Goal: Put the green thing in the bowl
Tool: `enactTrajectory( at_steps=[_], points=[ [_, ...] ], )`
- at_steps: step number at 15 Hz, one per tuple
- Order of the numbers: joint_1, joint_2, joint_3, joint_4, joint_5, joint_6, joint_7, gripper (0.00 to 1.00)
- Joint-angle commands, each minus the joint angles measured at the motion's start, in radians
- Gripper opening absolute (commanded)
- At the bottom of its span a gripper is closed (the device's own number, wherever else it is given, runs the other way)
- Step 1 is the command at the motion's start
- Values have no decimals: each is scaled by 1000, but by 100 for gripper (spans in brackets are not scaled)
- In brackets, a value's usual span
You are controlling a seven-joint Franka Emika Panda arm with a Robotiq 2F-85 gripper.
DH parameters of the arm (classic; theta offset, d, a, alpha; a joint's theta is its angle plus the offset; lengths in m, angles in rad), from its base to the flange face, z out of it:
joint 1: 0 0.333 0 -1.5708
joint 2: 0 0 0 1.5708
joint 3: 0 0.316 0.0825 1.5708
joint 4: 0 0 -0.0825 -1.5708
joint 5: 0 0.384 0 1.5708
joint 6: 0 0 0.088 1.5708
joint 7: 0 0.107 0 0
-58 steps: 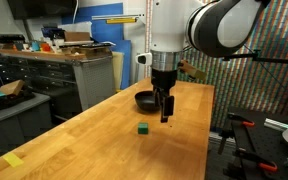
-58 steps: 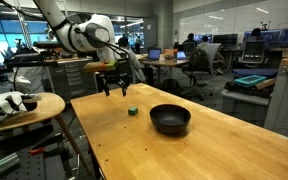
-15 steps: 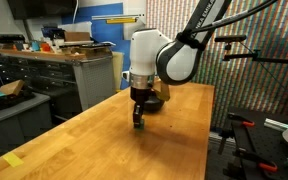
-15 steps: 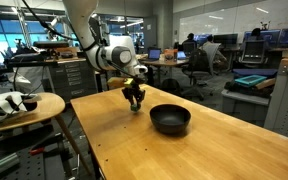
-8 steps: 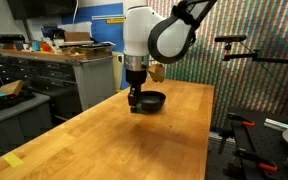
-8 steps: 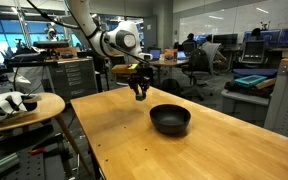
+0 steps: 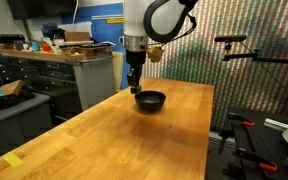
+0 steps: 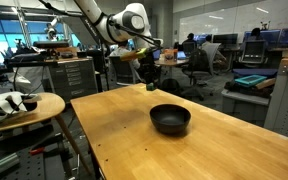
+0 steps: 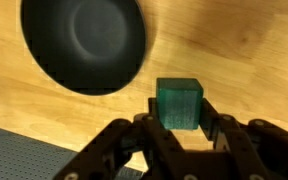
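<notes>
My gripper holds the green cube high beside the opening of the black bowl. It will next carry the cube over the bowl, then down inside its rim point(image 7: 150, 100) point(image 9: 87, 32) to let it go.
The green thing point(image 9: 179, 104), a small dark green cube, sits clamped between the two black fingers of my gripper point(image 9: 179, 112) in the wrist view. The gripper is shut on it and lifted well above the wooden table. In both exterior views the gripper point(image 7: 135, 87) point(image 8: 150, 84) hangs high in the air, a little to the side of the bowl. The bowl point(image 7: 150, 101) point(image 8: 170, 119) is round, shallow and black and rests on the table. From the wrist camera the bowl point(image 9: 84, 45) lies below at the upper left, with nothing in it.
The wooden table point(image 7: 114, 140) point(image 8: 184, 150) stretches wide around the bowl. A small round side table point(image 8: 24, 108) with white objects stands beside it. Workbenches with clutter point(image 7: 54, 50) and an office area point(image 8: 234, 60) lie behind.
The gripper closed on the green cube on the table, then rose with it and moved toward the bowl. The bowl has stayed in place.
</notes>
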Motion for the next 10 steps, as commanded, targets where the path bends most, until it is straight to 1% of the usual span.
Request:
enactTrajectory(
  at_steps=[1,6,10],
  points=[
    [-27,-32,-30,-9,-38,-22,49,17],
    [-61,-41,-81,-45,-63,-5,108,17],
    [-105,-25,-73,-79,1,19,114,17]
  ],
)
